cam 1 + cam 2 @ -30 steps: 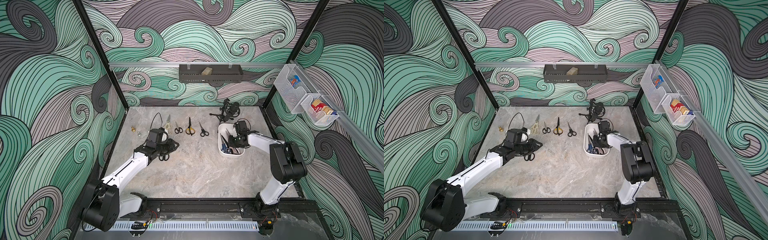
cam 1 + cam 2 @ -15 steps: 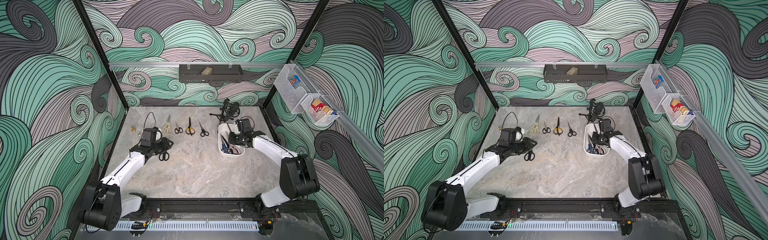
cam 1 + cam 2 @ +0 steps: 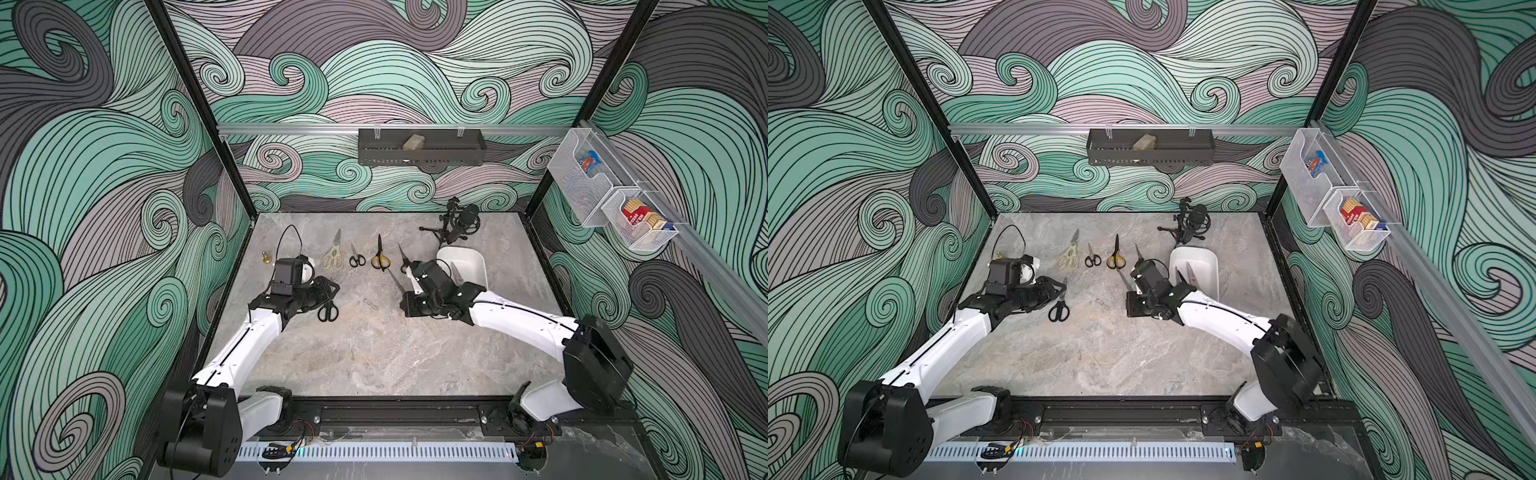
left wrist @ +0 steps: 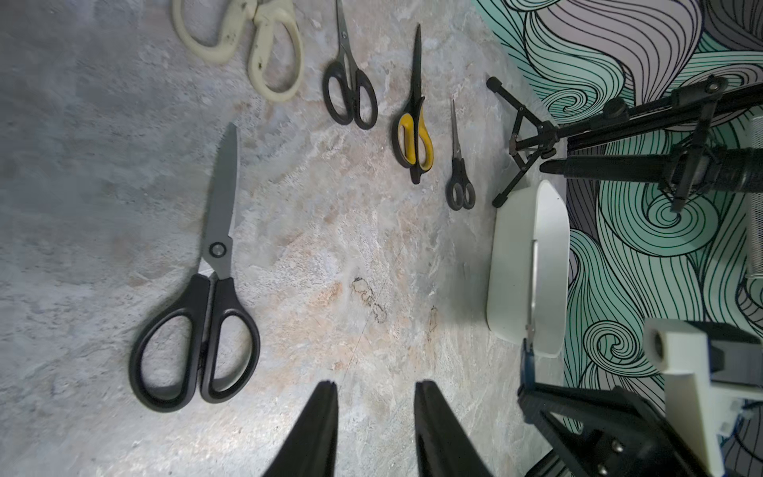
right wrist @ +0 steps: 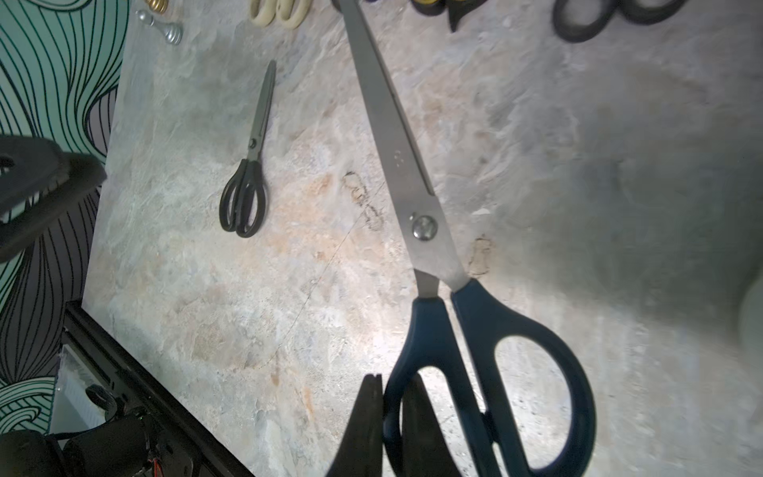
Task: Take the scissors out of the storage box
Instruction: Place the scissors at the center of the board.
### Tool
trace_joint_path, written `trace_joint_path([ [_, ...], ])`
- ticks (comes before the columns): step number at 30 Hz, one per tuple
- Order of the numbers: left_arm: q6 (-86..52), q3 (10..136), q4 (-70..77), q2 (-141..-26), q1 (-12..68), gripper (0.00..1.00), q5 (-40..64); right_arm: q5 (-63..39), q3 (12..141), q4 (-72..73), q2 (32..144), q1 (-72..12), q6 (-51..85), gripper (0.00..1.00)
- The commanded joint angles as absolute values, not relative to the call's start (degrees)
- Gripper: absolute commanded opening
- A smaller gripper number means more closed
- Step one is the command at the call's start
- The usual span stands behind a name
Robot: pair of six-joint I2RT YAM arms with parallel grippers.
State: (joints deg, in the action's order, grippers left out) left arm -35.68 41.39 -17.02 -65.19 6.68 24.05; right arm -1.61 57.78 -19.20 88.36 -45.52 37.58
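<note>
The robot's right gripper will next move across toward the large black scissors (image 4: 214, 289) and go down to release the blue-handled pair on the bare tabletop beside them, because that spot is empty.
My right gripper (image 5: 392, 384) is shut on one handle loop of the blue-handled scissors (image 5: 417, 227), holding them above the table left of the white storage box (image 3: 469, 266), blade toward the back. In both top views the gripper (image 3: 409, 305) (image 3: 1133, 307) is clear of the box. A blade (image 3: 456, 272) still shows inside the box. My left gripper (image 4: 376, 386) is open and holds nothing, just beside the large black scissors (image 4: 214, 289) lying flat. Cream (image 3: 331, 255), small black (image 3: 356, 258), yellow-black (image 3: 380, 257) and thin black (image 3: 403, 259) pairs lie in a row behind.
A microphone on a small tripod (image 3: 457, 222) stands behind the box. A small brass piece (image 3: 266, 258) sits at the back left. A black perforated tray (image 3: 419, 147) hangs on the back wall, and mesh baskets (image 3: 602, 191) on the right wall.
My right gripper rose out of the box with the blue scissors and swung left over the table. My left gripper drew back from the large black scissors, which now lie free.
</note>
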Motion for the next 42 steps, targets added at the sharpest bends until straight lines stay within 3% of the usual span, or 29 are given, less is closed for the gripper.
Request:
trace_joint_path([
  [1,-34.5,42.3,-19.5,-63.4,5.2,0.35,23.1,-0.6,60.6,-16.4,92.8,-48.9,39.6,0.0],
  [9,-34.9,41.7,-21.3,-60.6,1.6,0.36,23.1,-1.1,68.2,-16.5,106.4,-53.2,37.1,0.0],
  [22,-33.8,41.0,-23.8,-59.1,0.1,0.36,24.7,1.7,76.4,-17.0,116.4,-53.6,35.2,0.01],
  [31,-32.7,41.4,-25.2,-58.6,0.0,0.36,24.7,0.7,82.5,-18.8,119.4,-53.3,33.3,0.35],
  [37,-32.4,42.1,-25.6,-59.0,0.0,0.36,24.9,-0.2,81.6,-18.8,112.9,-51.1,32.6,0.51],
  [42,-31.7,42.4,-25.4,-60.2,-0.1,0.37,25.7,-4.0,78.8,-18.8,109.2,-47.0,28.8,0.74],
])
